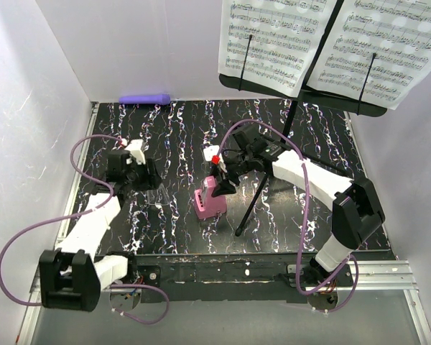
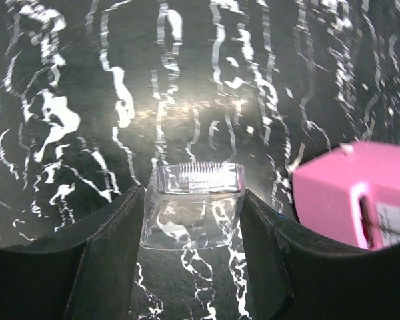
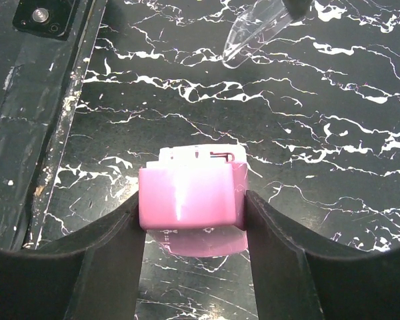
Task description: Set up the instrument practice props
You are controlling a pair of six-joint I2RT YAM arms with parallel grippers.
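My left gripper moves down and to the left in the top view to the bare tabletop next, since it has room to release the cover (image 2: 193, 207).
The black music stand (image 1: 335, 98) rises at the back right, with two white sheet-music pages (image 1: 276, 44) (image 1: 388, 47) side by side on its desk. The pink metronome (image 1: 210, 201) (image 3: 190, 197) stands on the black marbled table in front of the stand's legs. My right gripper (image 1: 223, 181) (image 3: 193, 208) is shut on it, one finger on each side. A clear plastic cover (image 2: 193, 207) (image 3: 257, 30) is pinched in my left gripper (image 1: 152, 188) (image 2: 193, 223), just left of the metronome (image 2: 360, 200).
A purple cylinder (image 1: 145, 98) lies against the back wall at the left. One thin leg of the stand (image 1: 248, 208) slants down just right of the metronome. White walls close off the left, back and right sides, and a metal rail (image 1: 373, 272) runs along the near edge.
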